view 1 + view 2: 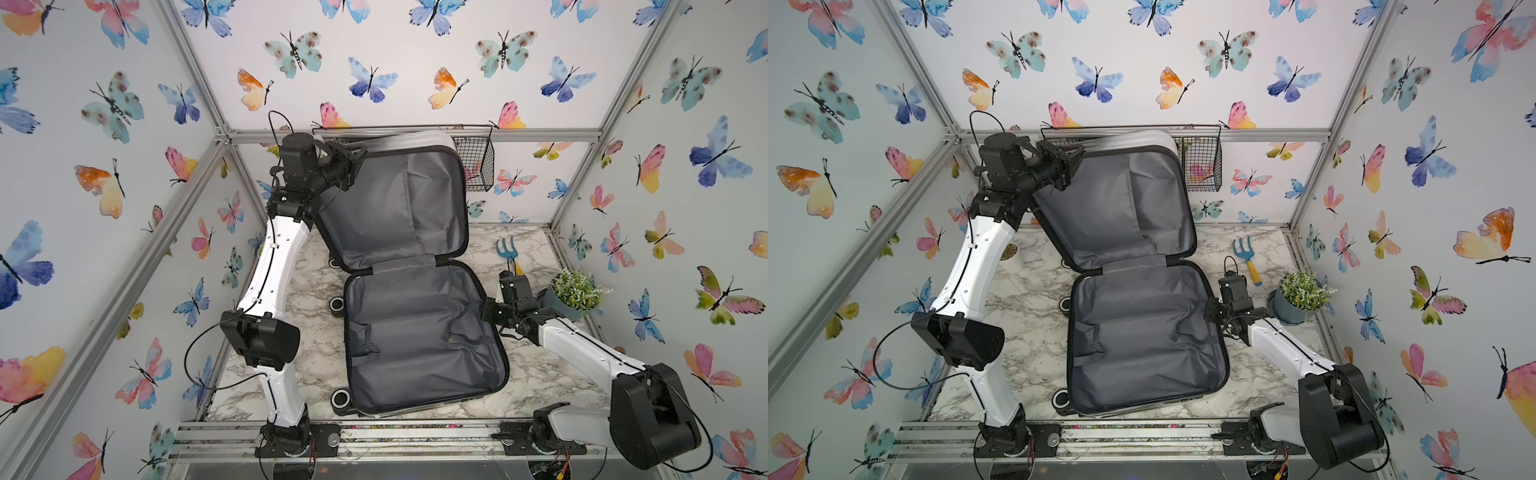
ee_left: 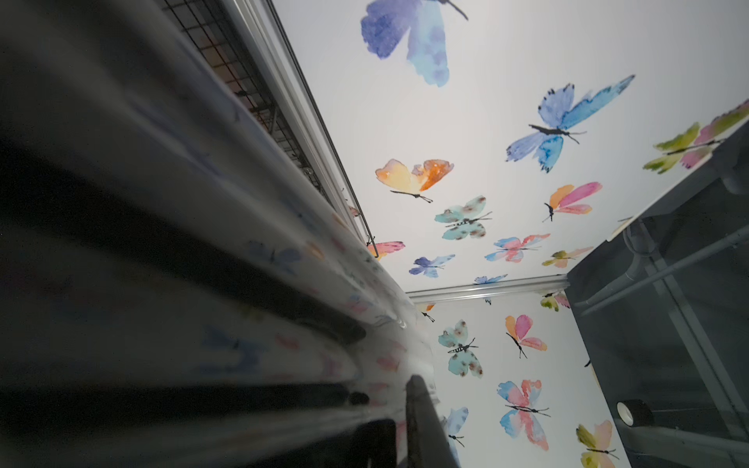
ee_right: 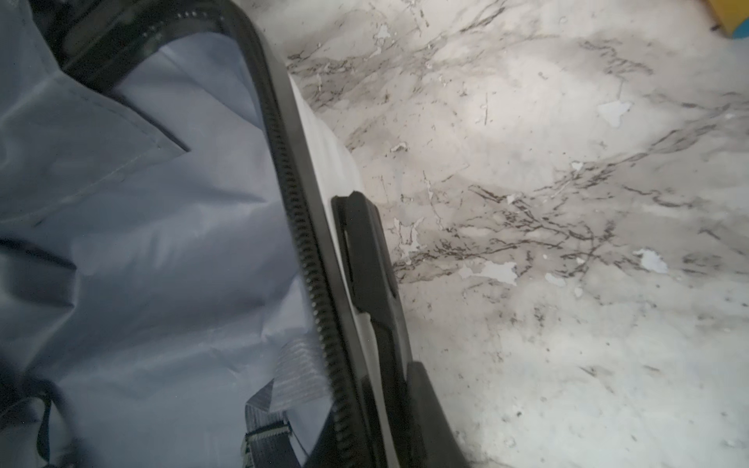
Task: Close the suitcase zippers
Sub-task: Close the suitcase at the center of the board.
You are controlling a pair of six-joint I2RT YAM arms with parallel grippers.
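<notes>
The robot's left gripper will pull the suitcase's raised corner back and down over the suitcase's flat half and let go, since that half is still uncovered and lies below and back from the gripper.
The suitcase (image 1: 415, 332) (image 1: 1142, 332) lies open on the marble table, grey lining up. Its far half is tilted up off the table. My left gripper (image 1: 357, 156) (image 1: 1075, 153) is shut on that raised half's top left corner. In the left wrist view the glossy shell (image 2: 162, 243) fills the left of the frame, and the gripper (image 2: 399, 425) has a finger on each side of the shell's edge. My right gripper (image 1: 488, 309) (image 1: 1210, 311) (image 3: 389, 405) is shut on the right rim of the flat half. The black zippers (image 3: 300, 227) (image 1: 505, 361) run unjoined round both rims; no pull shows.
A wire basket (image 1: 478, 162) hangs on the back wall behind the raised half. A blue hand rake (image 1: 508, 251) and a potted plant (image 1: 575, 293) sit right of the case, close to the right arm. A small pot (image 1: 1009, 251) stands behind the left arm.
</notes>
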